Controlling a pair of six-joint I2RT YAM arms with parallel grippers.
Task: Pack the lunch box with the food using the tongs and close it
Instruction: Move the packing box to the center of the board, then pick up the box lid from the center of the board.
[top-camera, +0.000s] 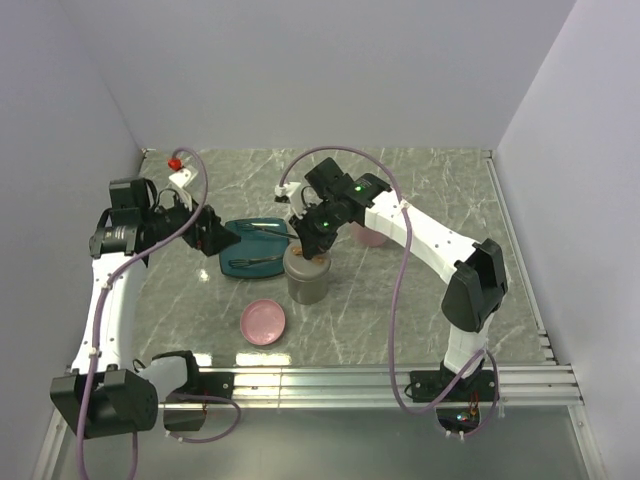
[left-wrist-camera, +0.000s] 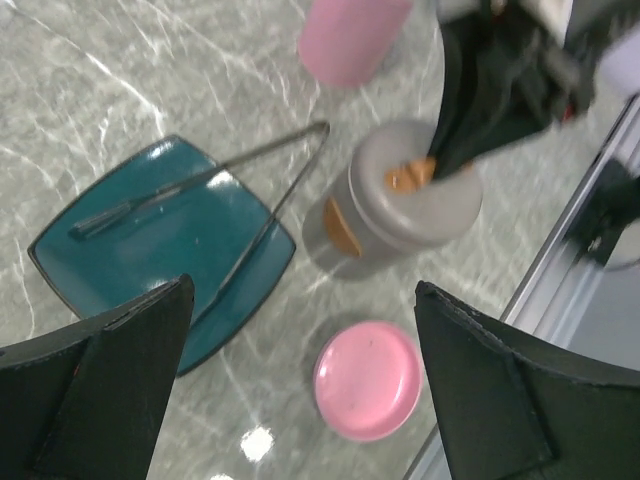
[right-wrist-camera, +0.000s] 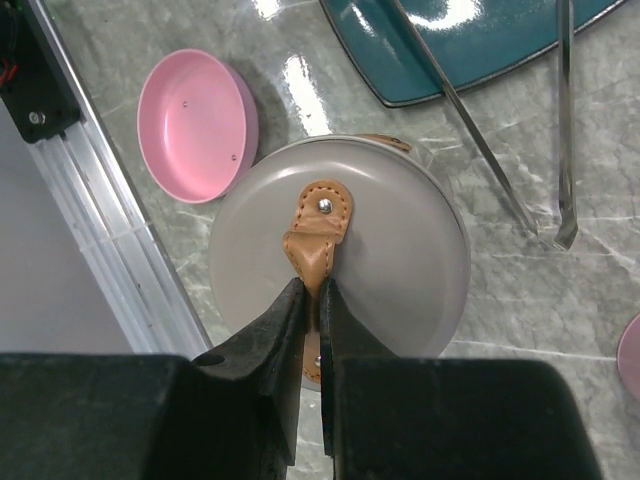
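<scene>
The left gripper moves back and down next to close on the pink dish's rim by the bar (top-camera: 254, 341) (left-wrist-camera: 386, 433), since it stands clear of the pot.
The lunch box (top-camera: 306, 280) is a grey round pot with its grey lid (right-wrist-camera: 400, 250) sitting on top. My right gripper (right-wrist-camera: 312, 290) is shut on the lid's tan leather strap (right-wrist-camera: 318, 225), straight above the pot. The silver tongs (left-wrist-camera: 270, 190) lie across the teal plate (left-wrist-camera: 130, 250), their handle end reaching past its edge toward the pot. My left gripper (left-wrist-camera: 302, 290) hangs open and empty above the table, between the plate and a pink dish. The food is hidden.
A shallow pink dish (top-camera: 264, 321) lies in front of the pot, near the metal rail (right-wrist-camera: 100, 220). A pink cup (top-camera: 370, 236) stands behind the pot under the right arm. A small red part (top-camera: 175, 161) sits at the wrist of my left arm.
</scene>
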